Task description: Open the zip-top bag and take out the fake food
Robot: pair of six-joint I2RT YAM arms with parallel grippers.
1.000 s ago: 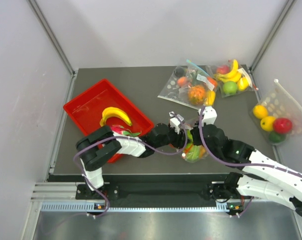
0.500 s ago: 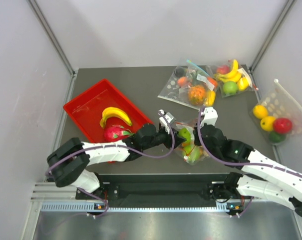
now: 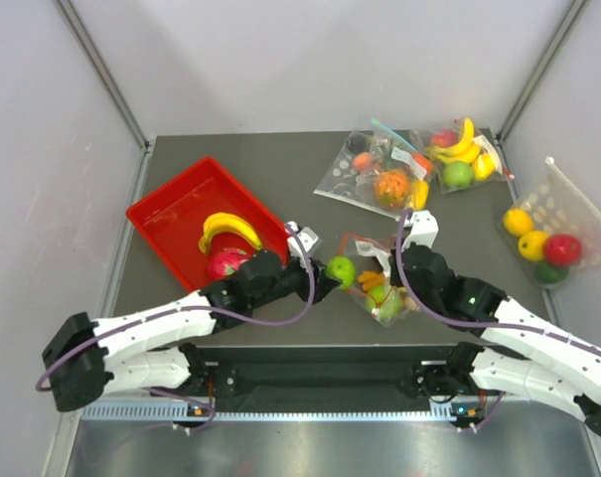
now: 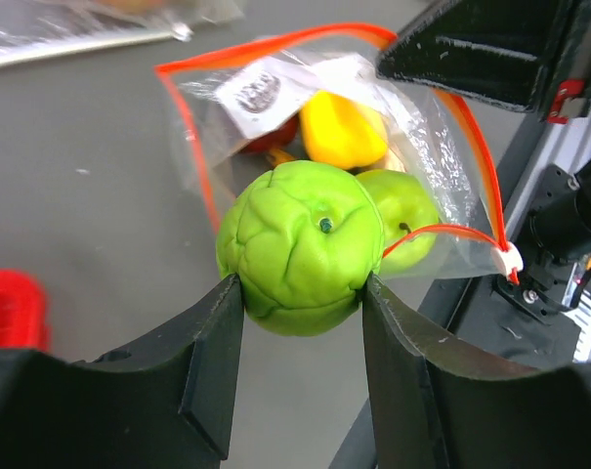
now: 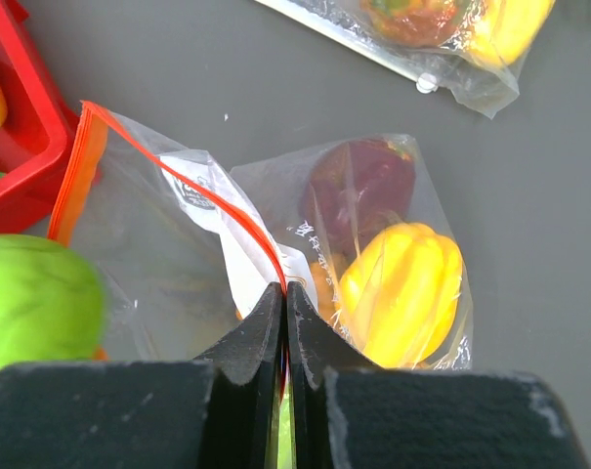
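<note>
My left gripper needs to swing to the left in the top view over the red tray's bottom beside the banana and let go of the cabbage, because fruit lies there.
The zip-top bag (image 3: 384,288) lies open at the table's front middle, its orange-red zip strip (image 4: 183,117) spread wide. My left gripper (image 3: 330,273) is shut on a green cabbage (image 4: 303,246), held just outside the bag's mouth, left of it. My right gripper (image 5: 286,293) is shut on the bag's upper zip edge (image 5: 232,210) and holds the mouth up. Inside the bag I see a green apple (image 4: 404,210), a yellow piece (image 5: 402,288), a dark purple piece (image 5: 358,186) and orange pieces (image 3: 372,280).
A red tray (image 3: 171,214) at the left holds a banana (image 3: 228,229) and a pink dragon fruit (image 3: 224,263). Two other fruit bags (image 3: 379,174) (image 3: 459,154) lie at the back right. A clear plastic zip bag of fruit (image 3: 546,234) lies at the far right.
My left gripper has pulled back out of the bag to the left with the green cabbage in it. The right gripper has kept hold of the bag's edge.
</note>
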